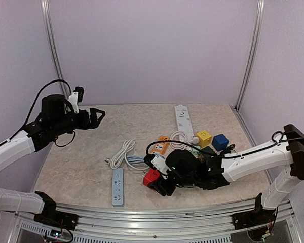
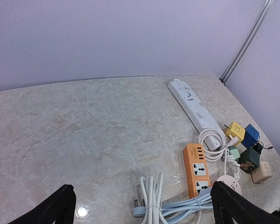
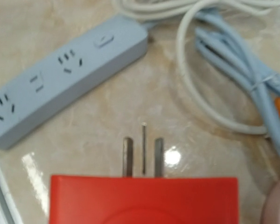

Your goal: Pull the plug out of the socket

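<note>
The red plug's pins are clear of the light-blue socket strip [image 1: 118, 186], so the robot's right gripper next needs to lower to the bare tabletop beside the socket strip and open.
A red plug [image 1: 151, 177] hangs just above the table with my right gripper [image 1: 161, 183] shut on it. In the right wrist view the red plug [image 3: 143, 200] fills the bottom, and its bare metal prongs [image 3: 142, 156] point out over the tabletop, free of any socket. The light-blue socket strip [image 1: 118, 186] lies flat to the plug's left, near the front edge; the strip [image 3: 60, 79] shows empty sockets. My left gripper [image 1: 96, 117] is raised at the far left, open with nothing in it; its black fingers [image 2: 56, 210] frame the bottom corners.
A white power strip [image 1: 182, 116] lies at the back. An orange strip [image 2: 197, 169], a yellow cube [image 1: 204, 136], a blue cube [image 1: 220, 142] and other adapters cluster right of centre. A bundled white cord [image 1: 122, 154] and a light-blue cord [image 2: 210, 203] lie mid-table.
</note>
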Tool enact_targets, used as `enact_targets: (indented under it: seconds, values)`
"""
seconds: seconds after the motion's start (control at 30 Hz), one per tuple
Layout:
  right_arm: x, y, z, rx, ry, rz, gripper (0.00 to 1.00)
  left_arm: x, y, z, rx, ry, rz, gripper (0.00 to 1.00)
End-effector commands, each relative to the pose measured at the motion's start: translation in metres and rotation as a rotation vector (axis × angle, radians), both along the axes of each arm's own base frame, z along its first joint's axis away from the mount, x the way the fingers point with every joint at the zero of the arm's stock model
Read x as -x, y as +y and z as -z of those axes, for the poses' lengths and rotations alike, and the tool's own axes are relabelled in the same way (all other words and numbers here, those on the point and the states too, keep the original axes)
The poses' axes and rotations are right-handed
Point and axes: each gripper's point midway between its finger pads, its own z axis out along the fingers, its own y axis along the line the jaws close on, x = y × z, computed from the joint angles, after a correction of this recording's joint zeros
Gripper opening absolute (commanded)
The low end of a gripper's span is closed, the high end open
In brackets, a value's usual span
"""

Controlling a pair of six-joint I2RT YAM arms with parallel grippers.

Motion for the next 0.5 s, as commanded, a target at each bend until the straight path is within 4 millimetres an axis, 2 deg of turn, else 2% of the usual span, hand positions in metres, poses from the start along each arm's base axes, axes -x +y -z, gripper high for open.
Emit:
enact_targets:
  seconds: [0.0,0.2,0.47]
  values:
    - [-0.003,0.013,-0.003,0.008,-0.060,-0.004,0.00,0.009,0.011,0.013,-0.010,0.040,-0.023,0.99]
    - [-0.007,0.009,0.019,0.094,-0.077,0.028,0.00,0.012,0.018,0.019,-0.018,0.049,-0.046,0.99]
    - [-0.010,0.003,0.035,0.140,-0.068,0.065,0.15,0.009,0.015,0.021,-0.001,0.053,-0.041,0.99]
